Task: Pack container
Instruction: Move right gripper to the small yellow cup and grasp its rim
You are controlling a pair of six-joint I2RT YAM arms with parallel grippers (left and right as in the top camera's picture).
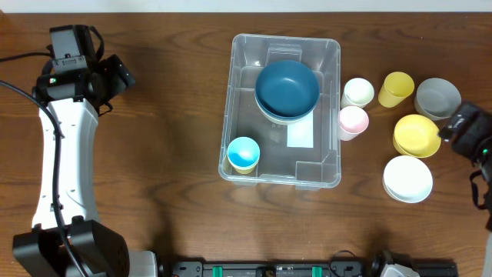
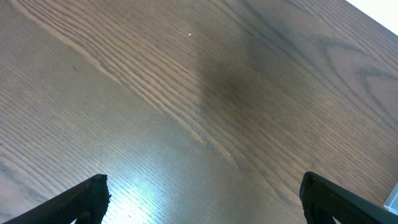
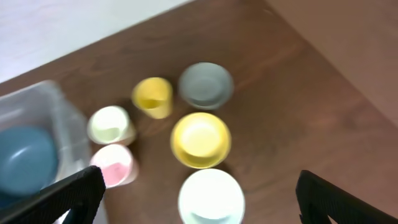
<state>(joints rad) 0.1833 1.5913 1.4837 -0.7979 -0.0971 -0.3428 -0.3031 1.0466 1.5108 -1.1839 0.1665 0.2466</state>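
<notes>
My right gripper should move outward and down past the yellow bowl, to the yellow cup's rim (image 1: 399, 83) (image 3: 152, 92), because that cup is outside the container.
The clear plastic container (image 1: 332, 115) stands at the table's middle and holds a dark blue bowl (image 1: 287, 88), a light blue cup (image 1: 244, 154) and a white label (image 1: 300, 134). Its corner shows in the right wrist view (image 3: 37, 102). My left gripper (image 2: 202, 199) is open and empty over bare wood, far left of the container. My right gripper (image 3: 199, 193) is open and empty, high above the white bowl (image 3: 210, 196) and yellow bowl (image 3: 200, 139). In the overhead view the right arm (image 1: 469, 132) sits at the right edge, by the yellow bowl (image 1: 416, 135).
Right of the container stand a cream cup (image 1: 358, 92), a pink cup (image 1: 353, 121), a yellow cup (image 1: 397, 88), a grey bowl (image 1: 437, 98) and a white bowl (image 1: 407, 178). The table's right corner and edge show in the right wrist view (image 3: 292, 31).
</notes>
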